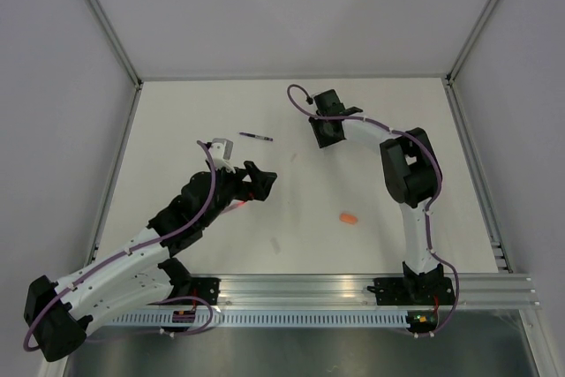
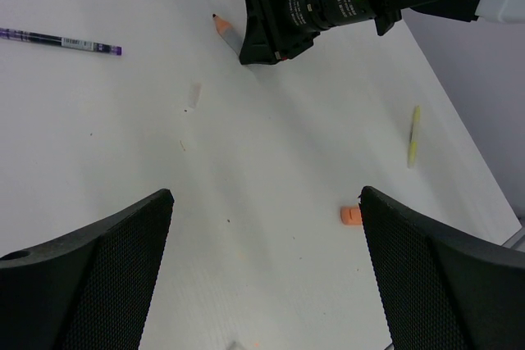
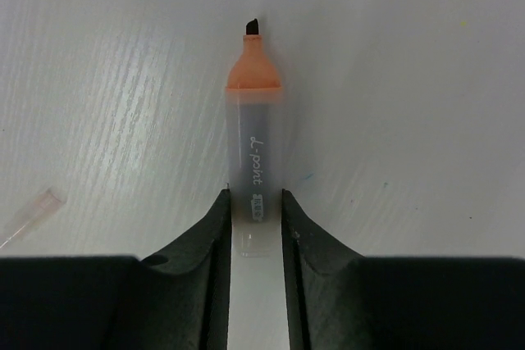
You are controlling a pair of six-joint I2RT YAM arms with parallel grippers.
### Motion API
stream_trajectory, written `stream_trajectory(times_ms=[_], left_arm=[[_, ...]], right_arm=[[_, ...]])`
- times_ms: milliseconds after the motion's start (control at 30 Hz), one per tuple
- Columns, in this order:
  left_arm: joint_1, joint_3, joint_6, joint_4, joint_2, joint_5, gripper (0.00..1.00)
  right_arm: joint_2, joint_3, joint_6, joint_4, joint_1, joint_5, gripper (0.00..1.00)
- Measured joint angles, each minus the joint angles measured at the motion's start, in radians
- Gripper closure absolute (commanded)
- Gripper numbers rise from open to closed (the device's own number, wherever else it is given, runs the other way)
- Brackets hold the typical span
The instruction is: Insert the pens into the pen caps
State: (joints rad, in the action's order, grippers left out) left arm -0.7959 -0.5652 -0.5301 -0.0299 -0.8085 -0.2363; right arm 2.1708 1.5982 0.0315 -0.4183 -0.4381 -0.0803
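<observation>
I will move my left gripper outward and to the right in the top view next, onto the pen's freely jutting orange-nosed end (image 2: 225,29).
My right gripper (image 3: 254,196) is shut on a pen (image 3: 253,112) with a pale grey barrel, orange nose and black tip, held low over the white table; it also shows in the left wrist view (image 2: 225,29). My right gripper (image 1: 325,134) is at the back centre. My left gripper (image 2: 264,194) is open and empty above the table; in the top view (image 1: 263,181) it is left of centre. A dark purple pen (image 1: 256,137) (image 2: 61,39) lies behind it. An orange pen cap (image 1: 350,218) (image 2: 350,215) lies near the front, right of the left gripper. A pale yellow pen (image 2: 414,135) lies further right.
A small clear cap (image 3: 29,211) (image 2: 194,94) lies on the table left of the held pen. A reddish bit (image 1: 235,209) shows under the left arm. White walls with metal posts (image 1: 106,28) bound the table. A metal rail (image 1: 353,289) runs along the near edge.
</observation>
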Motion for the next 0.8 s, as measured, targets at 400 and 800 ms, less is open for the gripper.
stream_trajectory(times_ms=[400,800], left_arm=[[0.094,-0.059,-0.108,0.071,-0.171,0.077,0.04],[0.320,-0.126,-0.228,0.017,-0.391,0.429,0.12]], right_arm=[[-0.104,-0.159,0.079,0.062,0.000,0.043,1.00],[-0.581,-0.612,0.232,0.231,-0.139,0.086,1.00]])
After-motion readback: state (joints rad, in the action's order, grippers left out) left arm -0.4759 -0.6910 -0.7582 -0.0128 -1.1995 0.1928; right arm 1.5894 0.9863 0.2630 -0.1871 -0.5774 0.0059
